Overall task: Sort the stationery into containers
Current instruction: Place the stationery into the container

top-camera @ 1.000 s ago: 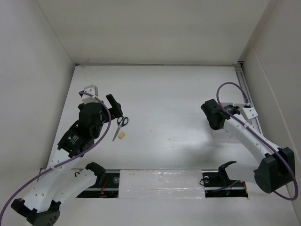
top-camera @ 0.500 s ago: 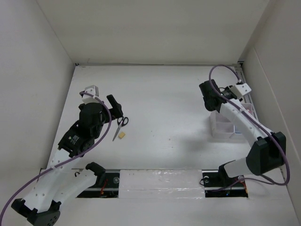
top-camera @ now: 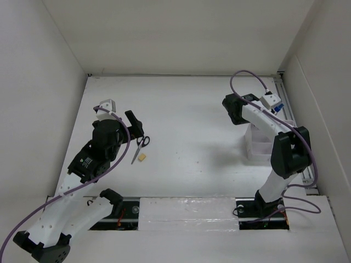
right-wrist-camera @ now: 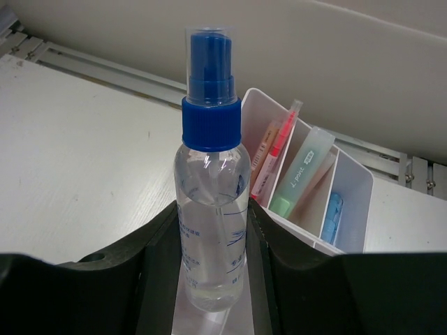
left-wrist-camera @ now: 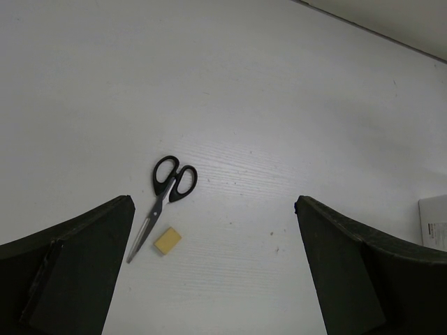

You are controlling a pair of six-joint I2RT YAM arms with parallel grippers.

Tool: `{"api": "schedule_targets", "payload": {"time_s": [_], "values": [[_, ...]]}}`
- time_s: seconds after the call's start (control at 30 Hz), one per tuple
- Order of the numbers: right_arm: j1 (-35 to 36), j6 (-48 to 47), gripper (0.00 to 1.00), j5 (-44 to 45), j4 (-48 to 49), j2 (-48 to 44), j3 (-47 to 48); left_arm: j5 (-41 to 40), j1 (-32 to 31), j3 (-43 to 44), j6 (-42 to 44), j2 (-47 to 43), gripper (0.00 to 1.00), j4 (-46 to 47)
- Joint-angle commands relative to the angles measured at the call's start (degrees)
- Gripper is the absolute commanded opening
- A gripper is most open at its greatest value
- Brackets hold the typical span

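Next, my right gripper moves down and slightly away from the bar, over the organiser's empty section (right-wrist-camera: 184, 314). It then releases the clear bottle there, as pens and markers occupy others.
Black-handled scissors (top-camera: 141, 143) (left-wrist-camera: 167, 187) and a small yellow eraser (top-camera: 142, 158) (left-wrist-camera: 167, 240) lie side by side on the table. My left gripper (top-camera: 134, 126) (left-wrist-camera: 213, 202) hangs open above them, touching neither. My right gripper (top-camera: 274, 110) (right-wrist-camera: 211, 279) is shut on the clear spray bottle with the blue cap (top-camera: 278, 108) (right-wrist-camera: 211, 202), held upright above the white divided organiser (top-camera: 255, 147) (right-wrist-camera: 353, 183). Thin orange-red pens (right-wrist-camera: 274, 148), a green marker (right-wrist-camera: 300, 171) and a blue marker (right-wrist-camera: 332, 216) stand in separate compartments of it.
White walls close in the table on three sides. A metal rail (top-camera: 286, 104) (right-wrist-camera: 84, 63) runs along the right wall behind the organiser. The arm bases stand at the near edge behind a foil-covered strip (top-camera: 186, 211).
My right arm has swung toward the back of the table with the spray bottle, folding its elbow up over the organiser. The left arm, scissors and eraser stay put.
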Motion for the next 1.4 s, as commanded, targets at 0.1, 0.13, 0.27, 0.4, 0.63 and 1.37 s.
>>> {"api": "schedule_targets", "payload": {"time_s": [0.1, 0.13, 0.27, 0.4, 0.63, 1.37], "values": [[0.60, 1.90, 0.00, 3.56, -2.44, -0.53, 2.66, 0.58, -0.15, -0.25, 0.89, -0.12, 1.00, 2.36], [0.60, 1.90, 0.00, 3.56, -2.44, 0.26, 2.67, 0.58, -0.15, -0.25, 0.89, -0.12, 1.00, 2.36], [0.07, 4.60, 0.00, 4.09, -5.07, 3.16, 4.25, 0.58, -0.15, -0.25, 0.89, -0.12, 1.00, 2.36], [-0.46, 4.62, 0.00, 4.09, -5.70, 3.70, 4.87, 0.58, -0.15, -0.25, 0.89, -0.12, 1.00, 2.36], [-0.98, 5.14, 0.00, 4.09, -4.29, 3.70, 3.28, 1.11, -0.15, -0.25, 0.89, -0.12, 1.00, 2.36], [-0.98, 10.24, 0.06, 2.51, -5.51, 4.23, 0.65, 1.63, -0.68, -0.25, 1.42, -0.65, 1.00, 2.36]]}}
